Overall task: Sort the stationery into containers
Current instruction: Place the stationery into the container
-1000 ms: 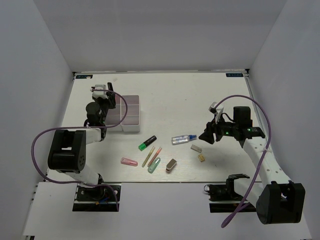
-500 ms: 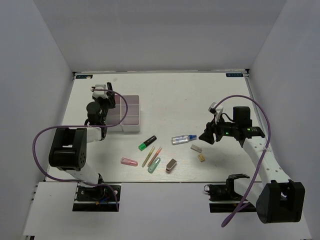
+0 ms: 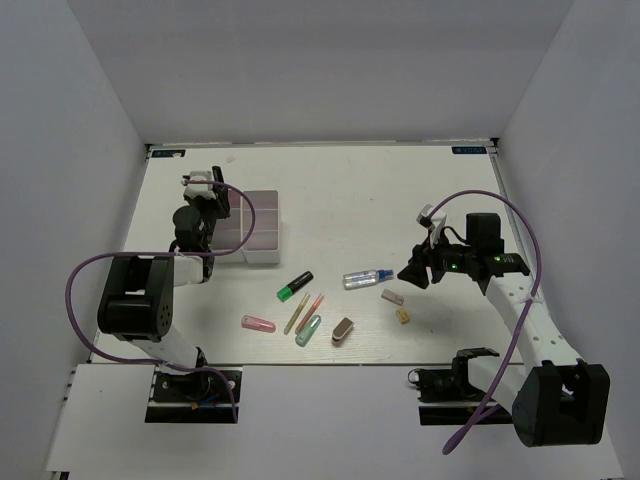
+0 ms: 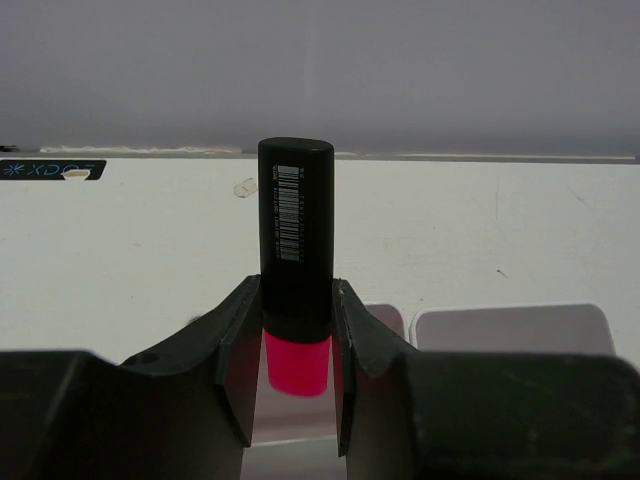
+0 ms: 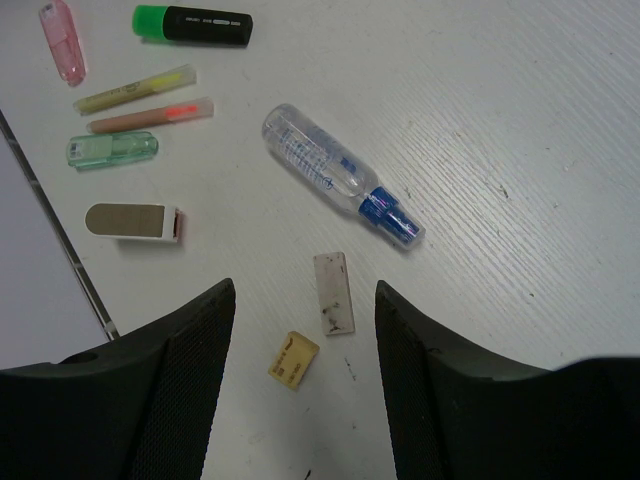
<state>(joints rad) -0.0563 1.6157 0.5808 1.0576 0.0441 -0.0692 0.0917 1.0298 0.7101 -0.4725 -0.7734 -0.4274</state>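
Observation:
The robot's left gripper will next lower toward the opening of the organizer box's rear corner section (image 3: 235,200) (image 4: 300,418) below it and release the highlighter, because the highlighter's pink end points there.
My left gripper (image 4: 296,300) is shut on a black highlighter with a pink cap (image 4: 295,220), held upright over the white organizer box (image 4: 510,328). In the top view that gripper (image 3: 205,190) is at the box's (image 3: 262,228) left rear. My right gripper (image 5: 303,290) is open and empty above a grey block (image 5: 333,292) and a tan block (image 5: 294,360). On the table lie the clear blue-capped bottle (image 5: 335,172), green black-capped highlighter (image 5: 195,24), yellow pen (image 5: 135,89), pink pen (image 5: 150,114), teal tube (image 5: 112,149) and pink capsule (image 5: 62,40).
A small white piece with a tan face (image 5: 133,221) lies near the table's front edge (image 3: 330,363), right of the teal tube. White walls close in the table on the left, back and right.

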